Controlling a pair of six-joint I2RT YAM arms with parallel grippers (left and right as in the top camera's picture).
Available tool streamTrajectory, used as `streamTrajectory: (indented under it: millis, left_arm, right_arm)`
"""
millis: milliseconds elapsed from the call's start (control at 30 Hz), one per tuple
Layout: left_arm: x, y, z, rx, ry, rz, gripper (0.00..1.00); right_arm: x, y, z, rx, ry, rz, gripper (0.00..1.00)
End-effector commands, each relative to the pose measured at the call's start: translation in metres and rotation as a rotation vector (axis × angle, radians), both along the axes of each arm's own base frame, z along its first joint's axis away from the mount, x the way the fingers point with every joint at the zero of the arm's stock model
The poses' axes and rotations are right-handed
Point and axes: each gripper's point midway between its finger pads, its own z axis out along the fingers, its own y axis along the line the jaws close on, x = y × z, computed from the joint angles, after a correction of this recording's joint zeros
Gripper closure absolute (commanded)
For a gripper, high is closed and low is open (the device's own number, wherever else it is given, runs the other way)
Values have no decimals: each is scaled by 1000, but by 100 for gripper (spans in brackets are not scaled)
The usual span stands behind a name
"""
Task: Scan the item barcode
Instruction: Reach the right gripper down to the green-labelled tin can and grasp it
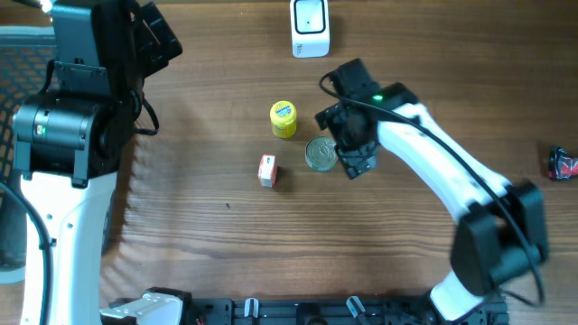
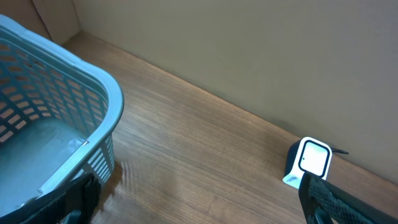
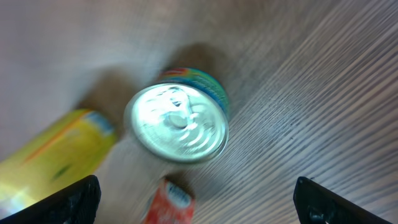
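Observation:
The tin can stands below my right gripper's open fingers, so it will next go down and left in the overhead view to close around the can's sides.
Three items stand mid-table: a silver-topped tin can [image 1: 321, 153], a yellow bottle [image 1: 283, 118] and a small red box [image 1: 266, 170]. The white barcode scanner [image 1: 310, 27] stands at the far edge. My right gripper [image 1: 350, 149] hovers open just right of the can. In the right wrist view the can [image 3: 177, 121] lies ahead of the wide-apart fingers, with the yellow bottle [image 3: 56, 155] to the left and the red box [image 3: 168, 202] nearest; nothing is held. My left gripper [image 1: 149, 36] is open at the far left, with the scanner [image 2: 309, 160] in its wrist view.
A light blue basket [image 2: 93, 93] sits at the left, close to the left gripper [image 2: 199, 214]. A red and black packet [image 1: 562, 163] lies at the right table edge. The left arm's raised black and white forearm fills the left side.

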Motion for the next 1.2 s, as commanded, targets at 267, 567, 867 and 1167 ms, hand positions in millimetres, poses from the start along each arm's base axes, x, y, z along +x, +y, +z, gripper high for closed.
streamTrajectory:
  millis: [267,567,867,1167]
  left_arm:
    - [-6,5,4,-8,-15,24,0]
    - [-5,5,3,-8,-12,23,0]
    - [-6,5,2,-7,-6,24,0]
    - [-7,5,0,-5,3,24,0]
  right_arm:
    - [6,3,-34,-11,75,-116,0]
    - [6,2,-36,-10,99,-219,0]
    - [10,15,-50,45,146,-309,0]
    - [6,28,-90,78,224,-249,1]
